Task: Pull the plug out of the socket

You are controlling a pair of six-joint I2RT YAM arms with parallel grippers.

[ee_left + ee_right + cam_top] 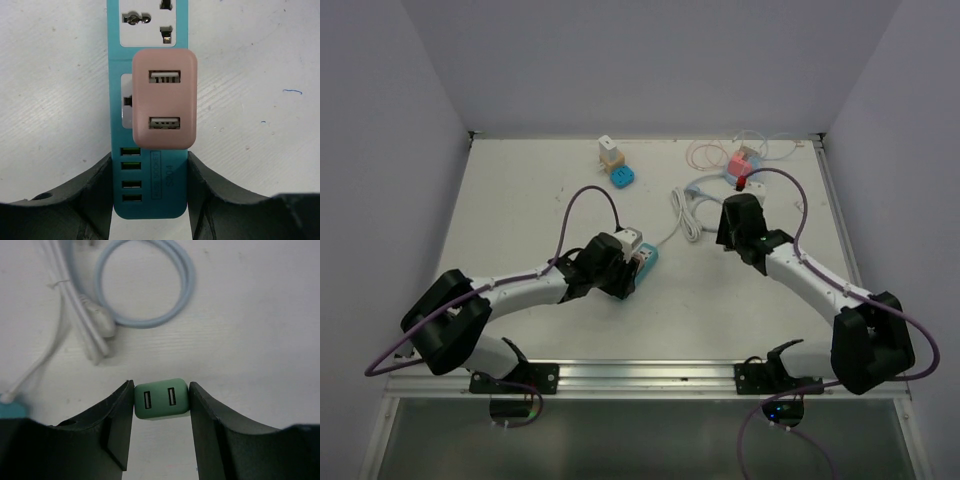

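My right gripper should next lower the green plug, which is already apart from the socket, and let go of it on the bare tabletop [736,265] next to the coiled cable, which lies below the gripper.
A teal socket strip [150,195] lies flat on the white table, and my left gripper [150,160] is shut on its near end, one finger on each long side. A pink two-port plug [165,100] sits in the strip just beyond the fingers. In the top view the strip [648,262] lies near the table's centre. My right gripper [161,386] is shut on a small green two-port plug [161,399], held over bare table to the right of the strip and apart from it. That plug's prongs are hidden. A corner of the strip [10,411] shows at the left edge.
A bundled white cable [85,330] and a coiled pale blue cable [145,285] lie just beyond the right gripper. At the back stand a white charger [609,152], a blue adapter [623,178] and a pink charger [744,163] with thin looped wires. Walls enclose three sides.
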